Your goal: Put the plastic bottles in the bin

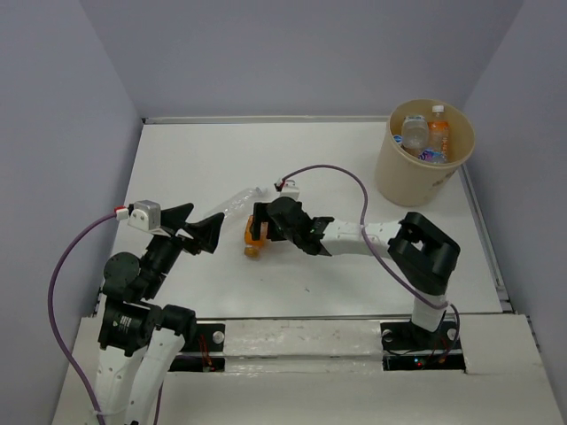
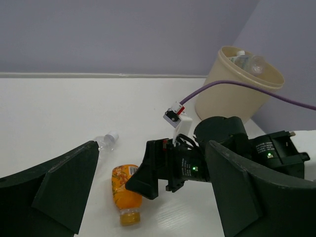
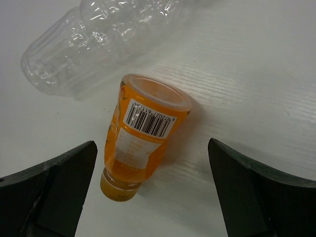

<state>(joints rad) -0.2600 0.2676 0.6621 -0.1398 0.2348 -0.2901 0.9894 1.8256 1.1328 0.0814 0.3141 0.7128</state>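
The orange bottle's body is below, between my right gripper's open fingers, so my right gripper will next go down around the orange bottle's labelled body point(image 1: 252, 235) point(image 3: 137, 143) and close on its sides.
An orange bottle point(image 1: 253, 239) lies on its side on the white table, cap toward the near edge. My right gripper point(image 1: 259, 227) is open and hovers just above it. In the right wrist view the bottle point(image 3: 140, 138) lies between my fingers point(image 3: 54, 182), nearer the left one, and they do not touch it. A plain clear bottle point(image 1: 233, 203) lies just behind it point(image 3: 108, 39). My left gripper point(image 1: 197, 224) is open and empty, left of both bottles point(image 2: 126, 195). The tan bin point(image 1: 399, 181) stands at the far right and holds several bottles point(image 1: 438, 137).
The right arm's purple cable point(image 1: 341, 173) arcs over the table between the gripper and the bin. The table's right edge point(image 1: 485, 239) runs close beside the bin. Grey walls close in the table on three sides.
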